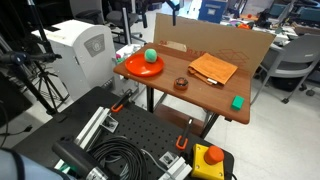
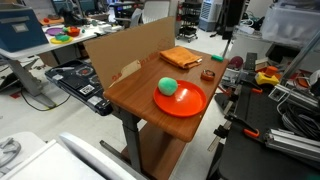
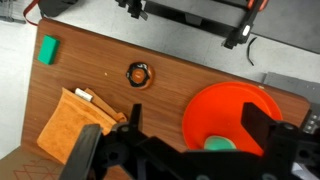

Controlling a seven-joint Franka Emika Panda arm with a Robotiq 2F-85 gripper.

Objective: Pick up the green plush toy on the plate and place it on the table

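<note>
The green plush toy [image 1: 150,57] [image 3: 220,144] is next, so my open gripper should move right in the wrist view and lower its fingers around it.
The small round green plush toy [image 1: 150,57] sits on the orange-red plate [image 1: 132,68] at one end of the brown wooden table [image 1: 215,95]. Both also show in an exterior view, the toy [image 2: 168,86] on the plate [image 2: 190,106]. In the wrist view my gripper [image 3: 198,125] is open and empty, high above the table [image 3: 100,70]. Its two dark fingers straddle the plate [image 3: 215,100]. The toy [image 3: 220,144] shows only partly, behind the gripper body. I can make out the gripper's dark fingers at the top edge of exterior view 1.
An orange folded towel [image 3: 70,128] with a small white item on it, a brown ring [image 3: 138,74] and an angular green block [image 3: 47,49] lie on the table. A cardboard panel [image 1: 215,40] lines its back edge. A black perforated board [image 1: 125,130] with cables lies below.
</note>
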